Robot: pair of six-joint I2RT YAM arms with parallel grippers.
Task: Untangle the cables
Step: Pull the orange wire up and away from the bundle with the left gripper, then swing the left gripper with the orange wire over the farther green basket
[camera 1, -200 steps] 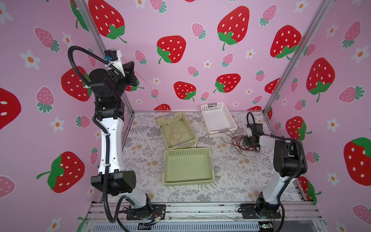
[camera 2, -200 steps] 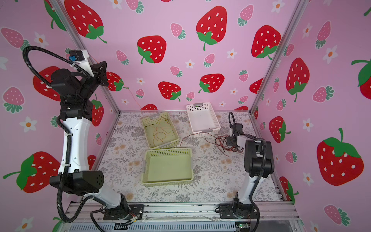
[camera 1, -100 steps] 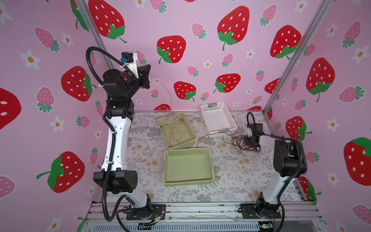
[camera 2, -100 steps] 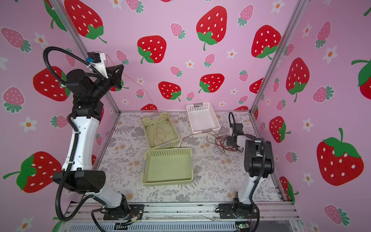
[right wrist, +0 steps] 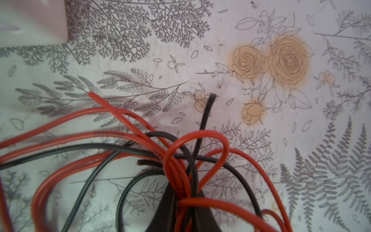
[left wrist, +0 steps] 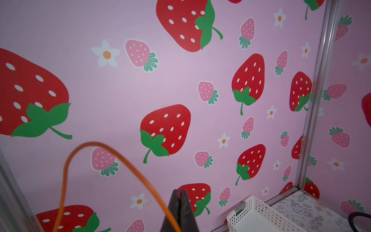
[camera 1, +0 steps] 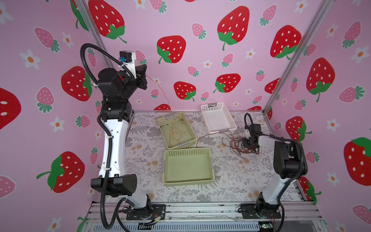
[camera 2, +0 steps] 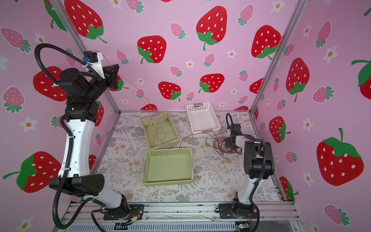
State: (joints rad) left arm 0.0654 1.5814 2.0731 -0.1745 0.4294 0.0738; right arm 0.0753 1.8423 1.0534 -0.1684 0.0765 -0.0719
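Next, my left gripper comes down over the rear green basket's far end [camera 1: 171, 121] and releases the thin orange cable [camera 1: 160, 90], since that basket lies below the gripper.
My left gripper [camera 1: 143, 77] [camera 2: 112, 74] is raised high near the back wall, shut on a thin orange cable [camera 1: 160, 90] [camera 2: 136, 87]. That cable hangs down into the rear green basket [camera 1: 160, 122], where it lies coiled [camera 1: 175, 134]. In the left wrist view the fingertips [left wrist: 176, 192] are pressed together and the orange cable [left wrist: 124, 156] loops past them. My right gripper [camera 1: 248, 143] [camera 2: 229, 142] is down at the table on a tangle of red and black cables [camera 1: 236, 144] [right wrist: 176, 160]. Its fingers [right wrist: 164, 202] are closed around several strands.
An empty green basket [camera 1: 188, 152] sits at the table's middle. A white basket [camera 1: 212, 105] stands at the back, and its corner [right wrist: 30, 22] lies close to the tangle. One red cable [camera 1: 202, 137] runs from the tangle towards the green baskets.
My left arm has moved slightly towards the middle, carrying the orange cable, which now hangs slacker. The right arm has stayed on the tangle.
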